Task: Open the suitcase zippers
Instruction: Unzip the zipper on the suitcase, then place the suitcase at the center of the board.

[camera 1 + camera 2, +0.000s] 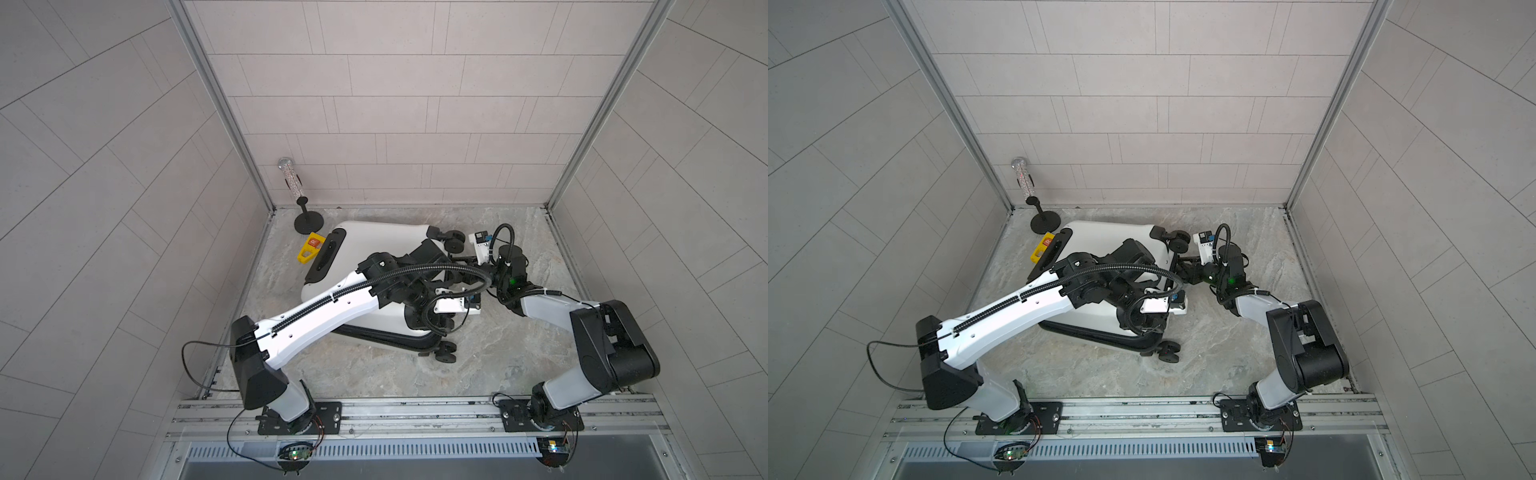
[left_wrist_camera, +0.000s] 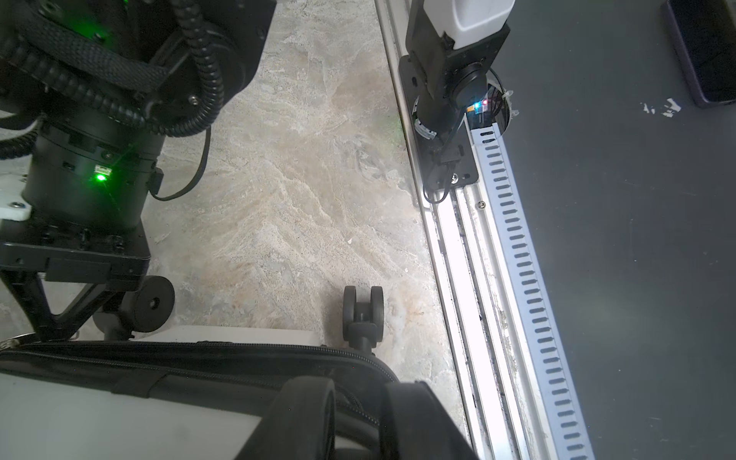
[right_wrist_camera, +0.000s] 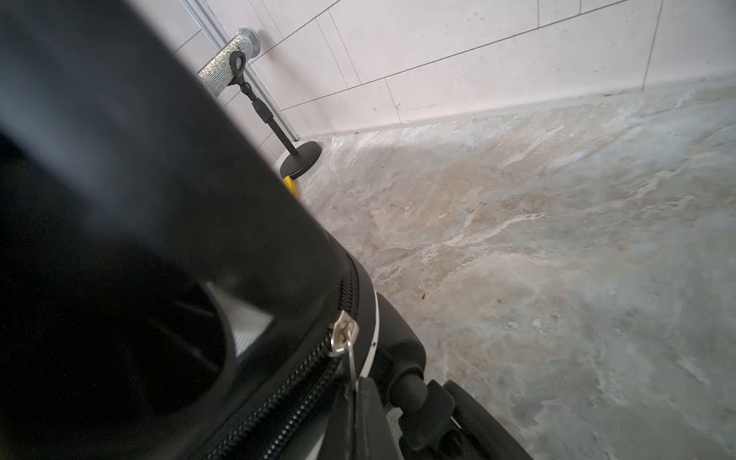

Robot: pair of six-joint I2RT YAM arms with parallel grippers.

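I will next pull the slider in my right gripper outward around the far wheel corner (image 1: pixel 435 234) (image 3: pixel 354 277) and then let go of the slider's thin pull, because the teeth outward of the gripper are still closed.
The white suitcase (image 1: pixel 374 245) (image 1: pixel 1108 237) lies flat on the stone floor, its wheels toward the right arm. Its black zipper band (image 3: pixel 278 398) (image 2: pixel 199 348) runs round the rim, and the two rows of teeth lie apart below the metallic slider (image 3: pixel 344 332). My right gripper (image 3: pixel 360 384) (image 1: pixel 455 261) is shut on the thin pull hanging from that slider. My left gripper (image 2: pixel 360 418) (image 1: pixel 426 324) reaches across the lid. Its two fingers (image 2: pixel 302 418) straddle the black rim at the near wheel corner and are closed on it.
A glittery cylinder on a black stand (image 1: pixel 291 178) and a yellow object (image 1: pixel 309 247) sit by the back left corner, close to the case's handle end. Tiled walls close three sides. The arms' mounting rail (image 1: pixel 415 411) crosses the front. Castors (image 1: pixel 446 353) stick out beside both grippers.
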